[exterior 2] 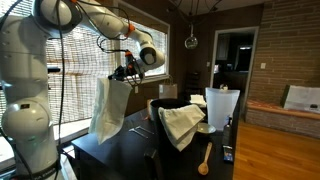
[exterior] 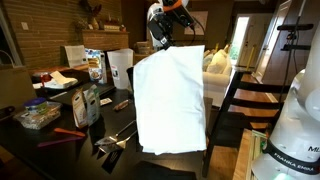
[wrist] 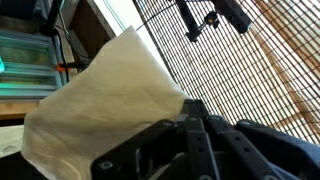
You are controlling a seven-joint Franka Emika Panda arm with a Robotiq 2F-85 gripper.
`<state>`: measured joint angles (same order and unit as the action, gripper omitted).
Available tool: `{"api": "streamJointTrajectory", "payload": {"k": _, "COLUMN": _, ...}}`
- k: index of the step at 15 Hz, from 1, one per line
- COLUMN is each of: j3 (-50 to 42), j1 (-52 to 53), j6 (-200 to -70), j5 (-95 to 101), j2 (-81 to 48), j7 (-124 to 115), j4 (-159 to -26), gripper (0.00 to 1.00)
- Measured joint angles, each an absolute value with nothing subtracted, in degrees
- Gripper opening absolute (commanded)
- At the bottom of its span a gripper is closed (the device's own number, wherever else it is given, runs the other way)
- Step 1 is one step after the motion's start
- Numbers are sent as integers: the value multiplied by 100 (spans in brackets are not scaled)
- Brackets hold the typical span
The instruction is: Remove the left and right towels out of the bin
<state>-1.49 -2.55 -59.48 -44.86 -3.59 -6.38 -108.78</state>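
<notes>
The bare tabletop beside the black bin is open below my gripper, so next I should lower toward it and let go of the white towel's top edge there.
My gripper [exterior 2: 126, 72] is shut on the top edge of the large white towel [exterior 2: 108, 112] and holds it high, so it hangs free above the table in both exterior views [exterior: 170, 100]. In the wrist view the shut fingers [wrist: 195, 112] pinch the towel [wrist: 100, 100]. The black bin [exterior 2: 160, 116] stands on the dark table, apart from the gripper. The smaller pale towel [exterior 2: 182, 125] is draped over its rim. In the exterior view where the hanging towel fills the middle, the bin is mostly hidden behind it.
A wooden spoon [exterior 2: 205, 160] lies on the dark table [exterior 2: 130, 155] near a pale bowl. Bottles, packets and a white jug [exterior: 118, 68] crowd the table's other end. Window blinds [exterior 2: 90, 60] hang close behind the arm.
</notes>
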Motion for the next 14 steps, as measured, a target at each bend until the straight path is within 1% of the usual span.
{"api": "streamJointTrajectory", "payload": {"k": 3, "j3": -91, "j1": -124, "j6": -5754, "j5": -4486, "j2": -358, "j7": -639, "j4": -10958, "gripper": 0}}
{"api": "streamJointTrajectory", "payload": {"k": 8, "j3": -23, "j1": 6, "j6": -5847, "j5": -4447, "j2": -369, "j7": -473, "j4": -11241, "gripper": 0}}
{"api": "streamJointTrajectory", "payload": {"k": 11, "j3": -23, "j1": 8, "j6": -6297, "j5": -4219, "j2": -415, "j7": -163, "j4": -11562, "gripper": 0}}
{"api": "streamJointTrajectory", "payload": {"k": 14, "j3": -23, "j1": 10, "j6": -7043, "j5": -3938, "j2": -489, "j7": 186, "j4": -11931, "gripper": 0}}
